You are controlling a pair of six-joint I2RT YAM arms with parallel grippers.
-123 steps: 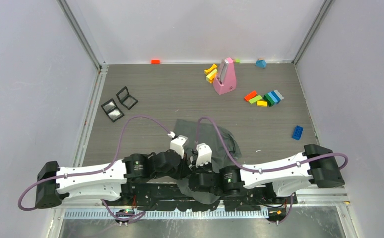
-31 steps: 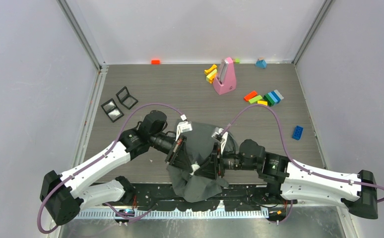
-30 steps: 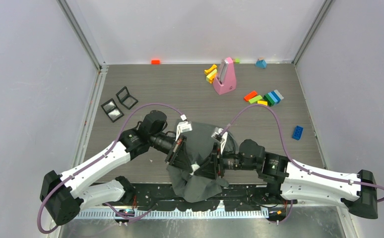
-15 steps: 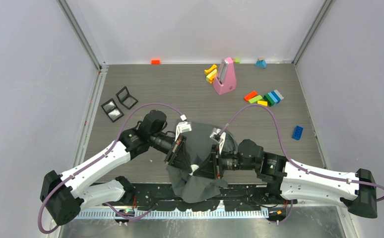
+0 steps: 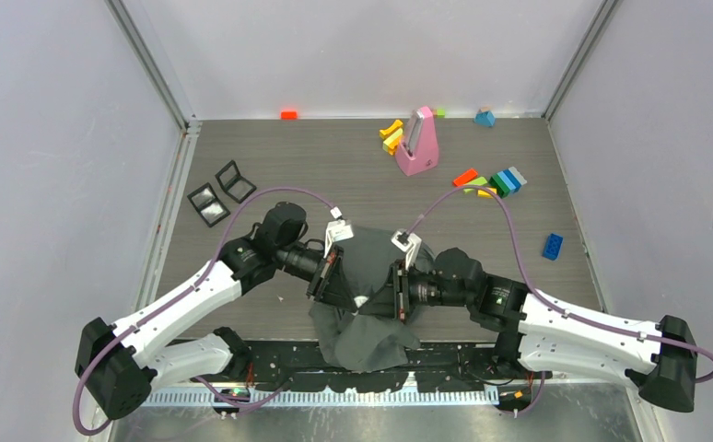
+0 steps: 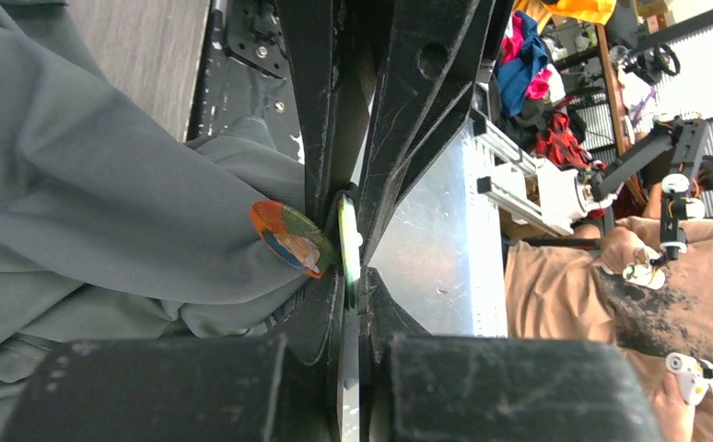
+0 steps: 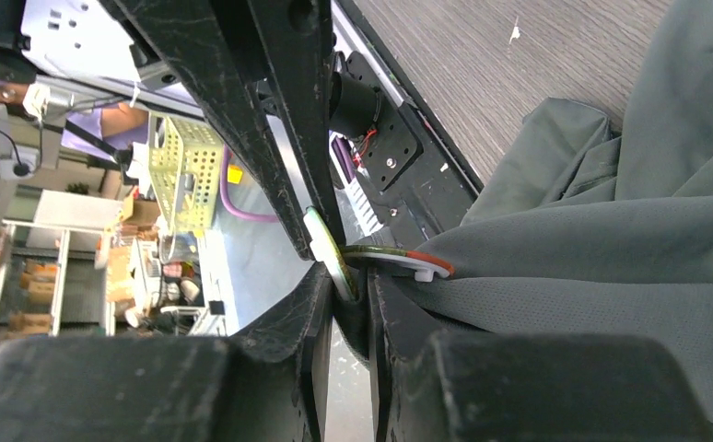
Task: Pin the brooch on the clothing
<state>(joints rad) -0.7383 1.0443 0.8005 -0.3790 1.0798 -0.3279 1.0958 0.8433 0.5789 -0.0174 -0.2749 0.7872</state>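
Observation:
My left gripper will next open and let go of the disc, because the disc already sits at the fold of the shirt between my two grippers.
The dark grey T-shirt (image 5: 373,262) lies bunched at the near middle of the table, its lower part hanging over the near edge. My left gripper (image 5: 356,296) and right gripper (image 5: 373,302) meet tip to tip on a raised fold of it. In the left wrist view my left gripper (image 6: 351,276) is shut on a thin green-edged disc of the brooch (image 6: 347,249). A colourful round piece (image 6: 291,239) lies against the fabric (image 6: 104,212) beside it. In the right wrist view my right gripper (image 7: 357,285) is shut on a fold of the shirt (image 7: 611,249). The brooch's orange-rimmed piece (image 7: 403,258) rests on that fold.
A pink stand (image 5: 417,143) and several coloured bricks (image 5: 491,181) sit at the far right. A blue brick (image 5: 552,245) lies to the right. Two black square frames (image 5: 220,191) lie at the left. An orange brick (image 5: 288,114) is by the back wall.
From lower down near the near edge, both grippers have risen. In the last second both grippers with the fold have shifted slightly away from the near edge.

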